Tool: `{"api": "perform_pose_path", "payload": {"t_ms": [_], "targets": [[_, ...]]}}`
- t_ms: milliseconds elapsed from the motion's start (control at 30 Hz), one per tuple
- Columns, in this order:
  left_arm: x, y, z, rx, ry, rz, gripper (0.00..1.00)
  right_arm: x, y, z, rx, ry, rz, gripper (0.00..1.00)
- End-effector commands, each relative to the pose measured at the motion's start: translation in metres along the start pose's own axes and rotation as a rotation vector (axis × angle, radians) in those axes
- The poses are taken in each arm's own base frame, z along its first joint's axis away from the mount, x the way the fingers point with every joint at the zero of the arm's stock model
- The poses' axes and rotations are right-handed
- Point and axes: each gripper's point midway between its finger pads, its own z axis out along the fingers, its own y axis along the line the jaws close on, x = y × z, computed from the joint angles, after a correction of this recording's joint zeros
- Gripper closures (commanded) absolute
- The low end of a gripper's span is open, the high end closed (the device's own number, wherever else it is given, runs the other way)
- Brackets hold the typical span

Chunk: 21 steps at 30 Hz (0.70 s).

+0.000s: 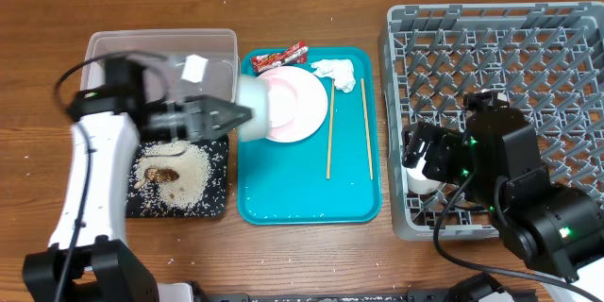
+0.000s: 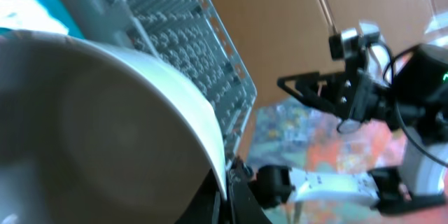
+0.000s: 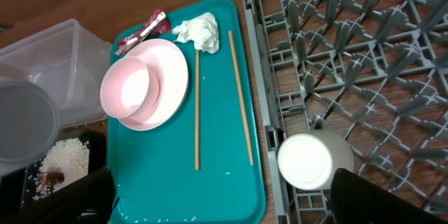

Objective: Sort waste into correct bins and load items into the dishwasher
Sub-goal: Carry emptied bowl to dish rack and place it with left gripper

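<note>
The bowl [image 1: 253, 119] goes across next and gets released over the empty rack wires beyond the cup [image 1: 436, 92]. They stand to the right of my left gripper in the overhead view.
My left gripper [image 1: 222, 116] is shut on the rim of the white bowl [image 1: 253, 119] and holds it tipped on its side above the edge between the black tray [image 1: 215, 206] and the teal tray. In the left wrist view the bowl [image 2: 105, 126] fills the lower left of the frame, with the jaws [image 2: 227, 192] pinching its rim. Rice and a brown scrap [image 1: 165, 176] lie in the black tray. A pink bowl stacked on a pink plate [image 1: 300, 104], a red wrapper [image 1: 281, 55], a white tissue [image 1: 336, 74] and two chopsticks [image 1: 329, 137] lie on the teal tray. My right gripper [image 3: 224, 199] is open above the white cup [image 3: 313, 159], which stands in the dish rack [image 1: 491, 47].
The clear tub [image 1: 160, 52] stands behind the black tray. The teal tray [image 1: 311, 203] holds a few stray rice grains near its front edge. The dish rack's upright pegs surround the cup. My right arm's body covers the rack's front right part.
</note>
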Motion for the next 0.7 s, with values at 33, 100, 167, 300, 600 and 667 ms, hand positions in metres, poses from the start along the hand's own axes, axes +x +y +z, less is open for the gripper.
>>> {"api": "perform_pose_path", "payload": {"t_ms": [33,100,167,300,600,667], "targets": [[-0.022,-0.009,0.071,-0.09,0.079,-0.076,0.96,-0.027,0.001,-0.032,-0.014,-0.143,0.02,0.0],[-0.044,-0.031,0.114,-0.064,0.035,0.011,0.96,-0.033,0.006,-0.046,-0.053,-0.185,0.025,0.0],[-0.058,-0.051,0.149,-0.028,-0.021,0.073,0.96,-0.033,0.011,-0.057,-0.103,-0.199,0.025,0.0],[-0.06,-0.062,0.217,0.033,-0.084,0.056,0.96,-0.024,0.019,-0.062,-0.16,-0.164,0.005,0.0],[-0.022,-0.024,0.318,0.256,-0.061,-0.191,0.96,-0.006,0.026,-0.061,-0.212,-0.08,-0.057,0.0],[-0.012,-0.01,0.33,0.273,-0.047,-0.238,0.96,-0.002,0.024,-0.061,-0.202,-0.065,-0.057,0.0]]}}
